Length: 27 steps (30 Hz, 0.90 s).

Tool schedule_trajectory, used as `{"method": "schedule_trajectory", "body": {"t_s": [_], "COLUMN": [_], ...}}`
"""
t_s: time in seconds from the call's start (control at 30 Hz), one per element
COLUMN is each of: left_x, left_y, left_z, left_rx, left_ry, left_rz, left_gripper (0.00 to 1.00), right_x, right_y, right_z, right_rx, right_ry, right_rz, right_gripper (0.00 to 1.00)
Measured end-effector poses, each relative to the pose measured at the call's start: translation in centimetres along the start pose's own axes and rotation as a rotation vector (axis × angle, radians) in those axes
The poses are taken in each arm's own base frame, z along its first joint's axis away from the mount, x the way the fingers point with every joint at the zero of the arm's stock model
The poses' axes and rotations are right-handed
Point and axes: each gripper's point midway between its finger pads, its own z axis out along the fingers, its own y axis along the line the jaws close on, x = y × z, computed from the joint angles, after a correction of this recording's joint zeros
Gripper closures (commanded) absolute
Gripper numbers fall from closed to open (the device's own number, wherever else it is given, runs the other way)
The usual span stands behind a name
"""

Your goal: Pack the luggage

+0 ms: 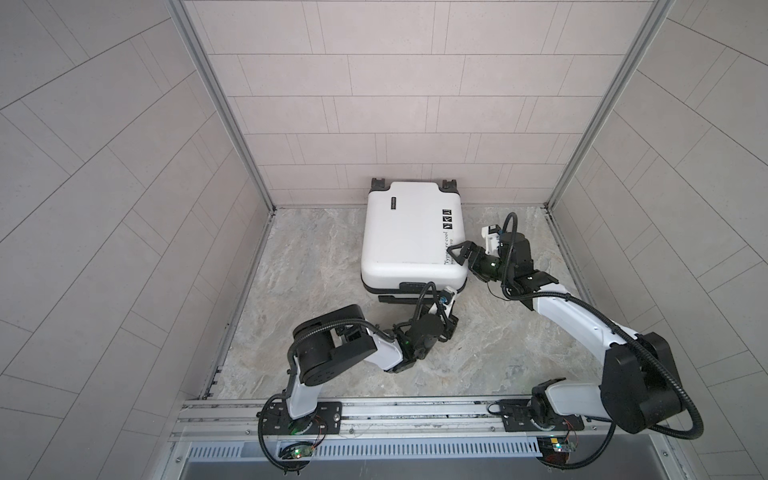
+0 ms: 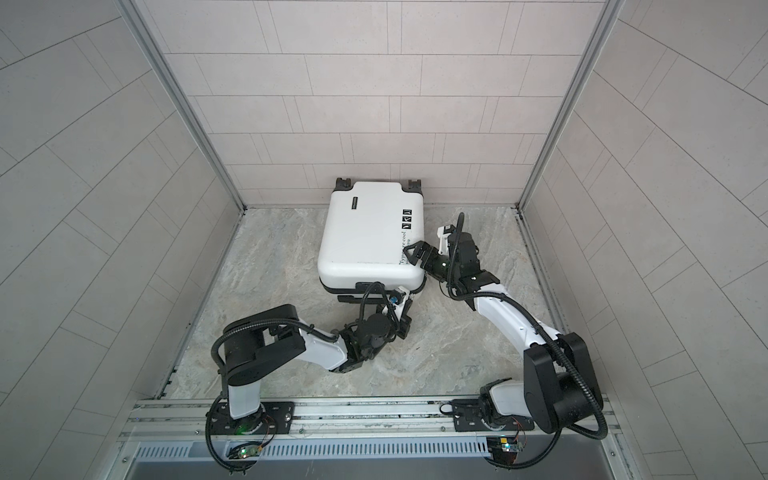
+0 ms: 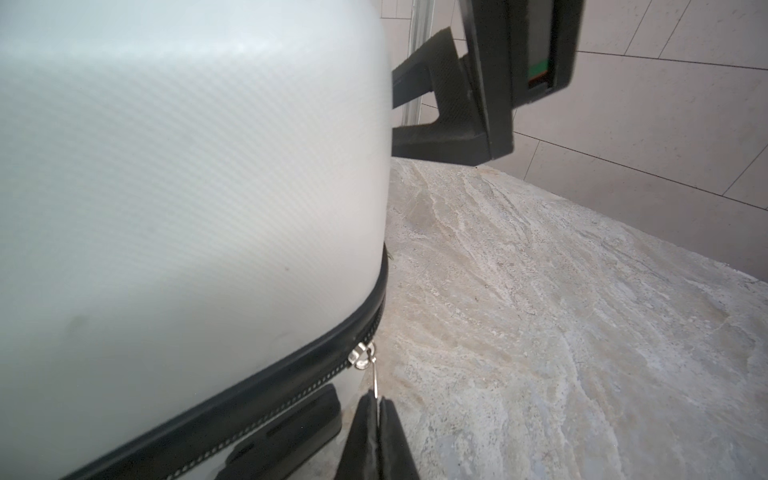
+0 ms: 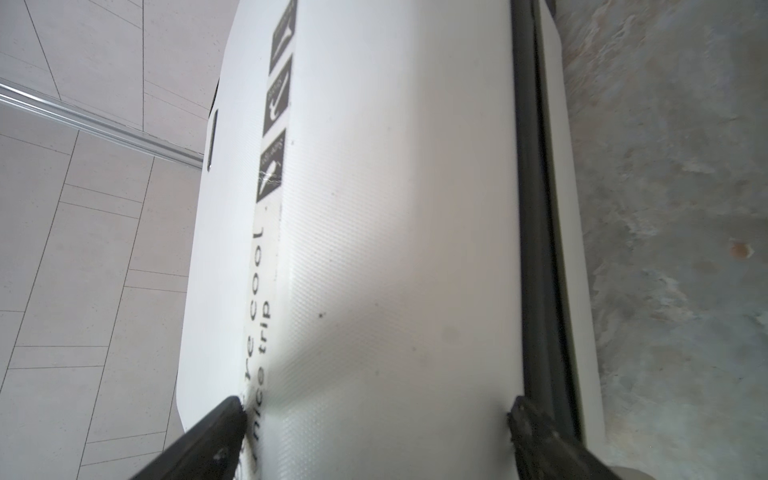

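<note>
My left gripper should next pull the zipper pull along the black band around the front corner's bend and then let go of it, because that bend is outward of the gripper.
The luggage lies flat and closed on the marble table, with its wheels against the back wall. At its front right corner my left gripper is shut on the thin metal zipper pull, which hangs from the slider on the black zipper band. My right gripper is open wide across the right edge of the upper shell. One fingertip rests on top by the black text and the other fingertip sits at the zipper band.
Tiled walls enclose the table on the left, back and right. An aluminium rail with both arm bases runs along the front. The black carry handle sticks out of the case's front side, beside my left wrist.
</note>
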Motion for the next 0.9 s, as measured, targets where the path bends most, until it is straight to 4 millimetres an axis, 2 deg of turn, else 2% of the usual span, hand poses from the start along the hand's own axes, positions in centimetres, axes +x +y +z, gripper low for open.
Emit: {"method": "schedule_trajectory", "body": {"t_s": [0.23, 0.4, 0.5, 0.9], "left_x": [0.6, 0.5, 0.1, -1.4], "left_y": [2.5, 3.2, 3.1, 2.4], "left_z": [-3.4, -4.0, -3.8, -0.3], "left_rx": [-0.053, -0.092, -0.108, -0.228], "left_ry": [0.006, 0.000, -0.012, -0.096], "left_rz": [0.008, 0.012, 0.009, -0.013], "left_gripper": [1.00, 1.00, 1.00, 1.00], "right_x": [3.1, 4.0, 4.2, 4.0], "right_y": [2.5, 3.3, 3.6, 3.7], "right_z": [1.3, 2.3, 2.8, 3.1], "right_rx": [-0.012, -0.021, -0.028, -0.027], "right_ry": [0.018, 0.011, 0.002, -0.021], "right_rz": [-0.015, -0.016, -0.011, 0.002], "right_gripper": [0.00, 0.00, 0.00, 0.00]}}
